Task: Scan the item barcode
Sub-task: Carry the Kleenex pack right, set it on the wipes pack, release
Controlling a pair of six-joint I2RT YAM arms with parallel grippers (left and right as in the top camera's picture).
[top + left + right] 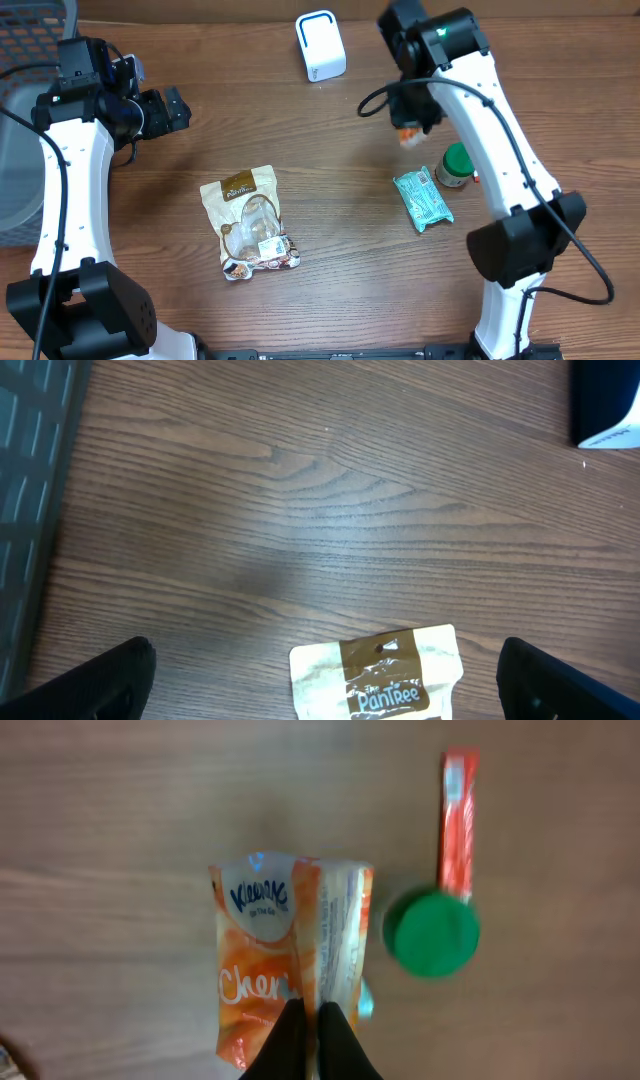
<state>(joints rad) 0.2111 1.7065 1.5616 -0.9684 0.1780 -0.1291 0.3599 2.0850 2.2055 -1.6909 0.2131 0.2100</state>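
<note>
The robot needs to lower its right gripper next toward the far end of the teal packet [413, 183] [365, 1001] and let go of the Kleenex pack there, because that packet lies below the gripper.
My right gripper [310, 1025] is shut on the edge of an orange Kleenex tissue pack [270, 955], which hangs above the table. From overhead, that gripper [410, 122] and the pack [408, 136] sit to the right of the white scanner box [320, 45]. No barcode shows on the pack's visible faces. My left gripper [165, 110] stands open at the left with nothing between its fingers [90, 685]. Below it lies the top of a Pantree pouch [385, 678].
The Pantree pouch [250, 220] lies at mid-table. A green-lidded bottle [457, 165], a teal packet [422, 200] and a red stick sachet [457, 820] lie under the right arm. A grey basket [15, 150] stands at the left edge.
</note>
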